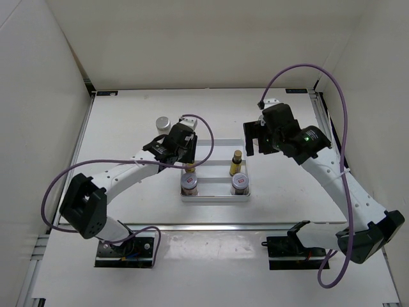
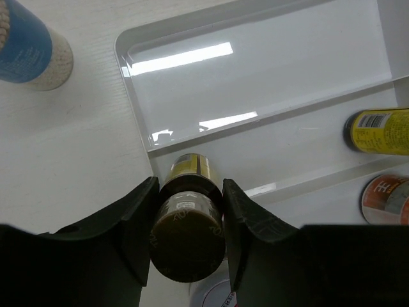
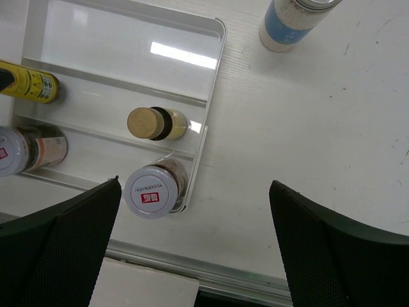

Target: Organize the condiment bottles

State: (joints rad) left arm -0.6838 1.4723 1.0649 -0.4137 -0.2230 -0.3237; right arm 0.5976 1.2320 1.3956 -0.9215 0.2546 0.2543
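My right gripper moves outward over the white bottle's silver lid (image 3: 317,3) next, then lowers around it to close, because this bottle still stands outside the tray.
My left gripper (image 1: 187,155) (image 2: 190,192) is shut on the dark cap of a slim yellow-labelled bottle (image 2: 188,233), upright at the left end of the white tray's (image 1: 214,148) middle row. The second yellow-labelled bottle (image 1: 236,163) (image 3: 153,123) stands at that row's right end. Two squat jars (image 1: 189,184) (image 1: 239,183) with silver lids fill the near row. One white bottle (image 1: 163,123) (image 2: 29,45) stands on the table left of the tray. The other white bottle (image 3: 291,22) stands right of the tray. My right gripper (image 1: 255,141) (image 3: 195,249) is open and empty above the table by the tray's right side.
The tray's far row (image 2: 255,83) holds nothing. White walls enclose the table on the left, back and right. A metal rail (image 1: 211,225) runs along the near edge of the table.
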